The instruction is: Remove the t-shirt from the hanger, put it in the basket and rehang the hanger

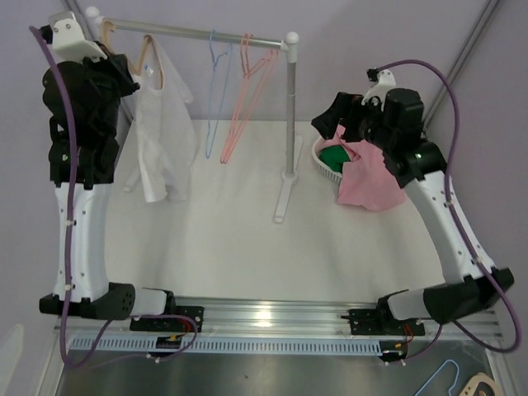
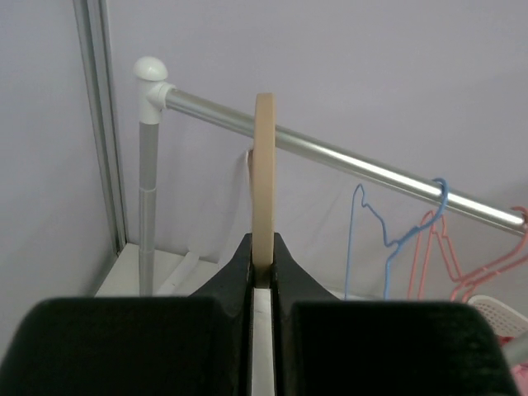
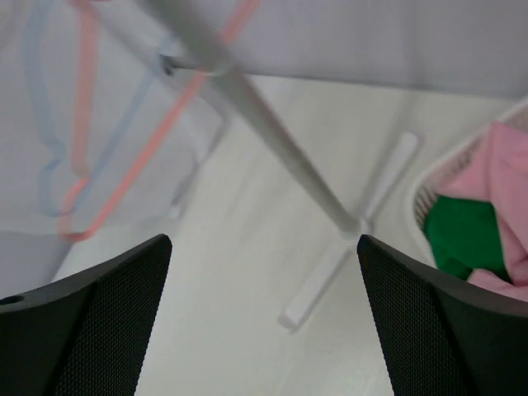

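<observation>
My right gripper will swing back and across from the basket next, turning toward the white t-shirt's lower end, which hangs free below the hanger.
A white t-shirt (image 1: pixel 161 140) hangs on a tan hanger (image 1: pixel 147 56) at the left end of the rack's rail (image 1: pixel 198 33). My left gripper (image 1: pixel 139 76) is raised beside it. In the left wrist view it (image 2: pixel 263 247) is shut on the tan hanger's hook (image 2: pixel 264 165), which stands edge-on across the rail (image 2: pixel 346 157); the shirt is hidden there. My right gripper (image 1: pixel 330 122) is open and empty over the right side of the table, near the basket. In the right wrist view its fingers (image 3: pixel 107 313) stand wide apart above the rack's foot (image 3: pixel 346 256).
An empty blue hanger (image 1: pixel 216 91) and pink hanger (image 1: pixel 247 91) hang further right on the rail. The rack's right post (image 1: pixel 289 107) stands mid-table. A white basket (image 1: pixel 323 163) with green cloth (image 1: pixel 334 155) and pink cloth (image 1: pixel 367 177) sits at the right.
</observation>
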Robot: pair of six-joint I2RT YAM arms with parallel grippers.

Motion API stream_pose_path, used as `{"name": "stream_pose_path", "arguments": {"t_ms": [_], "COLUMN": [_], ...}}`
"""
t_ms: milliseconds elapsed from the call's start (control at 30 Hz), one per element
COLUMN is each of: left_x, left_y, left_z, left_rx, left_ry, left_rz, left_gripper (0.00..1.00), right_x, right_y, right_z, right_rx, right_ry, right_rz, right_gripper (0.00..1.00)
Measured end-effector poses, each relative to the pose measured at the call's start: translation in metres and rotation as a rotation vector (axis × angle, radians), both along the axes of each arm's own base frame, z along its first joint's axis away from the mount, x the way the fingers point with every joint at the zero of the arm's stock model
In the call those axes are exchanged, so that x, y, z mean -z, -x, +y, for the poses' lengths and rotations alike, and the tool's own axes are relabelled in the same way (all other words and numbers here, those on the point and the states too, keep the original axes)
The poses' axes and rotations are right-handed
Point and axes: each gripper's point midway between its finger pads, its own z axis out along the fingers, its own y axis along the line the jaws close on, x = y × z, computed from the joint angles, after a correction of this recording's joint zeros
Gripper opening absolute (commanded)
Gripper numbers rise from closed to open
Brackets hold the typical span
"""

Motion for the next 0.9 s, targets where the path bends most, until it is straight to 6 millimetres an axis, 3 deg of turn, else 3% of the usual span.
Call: {"name": "stream_pose_path", "arguments": {"t_ms": [100,200,300,433,533,633,900], "left_x": [-0.003,0.002,0.016,0.036,0.057,0.072,0.091], "left_y": [0.032,0.059,0.076,0.086,0.085,0.085,0.092], "left_z": [-0.002,0.002,0.001,0.002,0.004,0.006,0.004], "left_rx": [-0.022,-0.065,-0.1,-0.149,-0.181,-0.204,-0.201], "left_ry": [0.014,0.032,0.051,0.076,0.075,0.069,0.077], "left_rz": [-0.018,-0.026,-0.006,0.039,0.091,0.13,0.156], "left_gripper": [0.01,0.01,0.01,0.01,0.01,0.01,0.01], "right_x": [-0.057,-0.074,-0.055,0.003,0.031,0.041,0.006], "right_y": [0.06,0.119,0.177,0.225,0.245,0.256,0.257], "right_z": [0.028,0.078,0.135,0.197,0.23,0.256,0.325], "right_rx": [-0.166,-0.392,-0.628,-0.827,-0.915,-0.969,-1.057], "right_ry": [-0.059,-0.094,-0.108,-0.068,-0.043,-0.031,-0.085], "right_rz": [-0.148,-0.203,-0.172,-0.058,-0.009,0.004,-0.103], "right_gripper": [1.0,0.99,0.99,0.99,1.0,0.99,1.0]}}
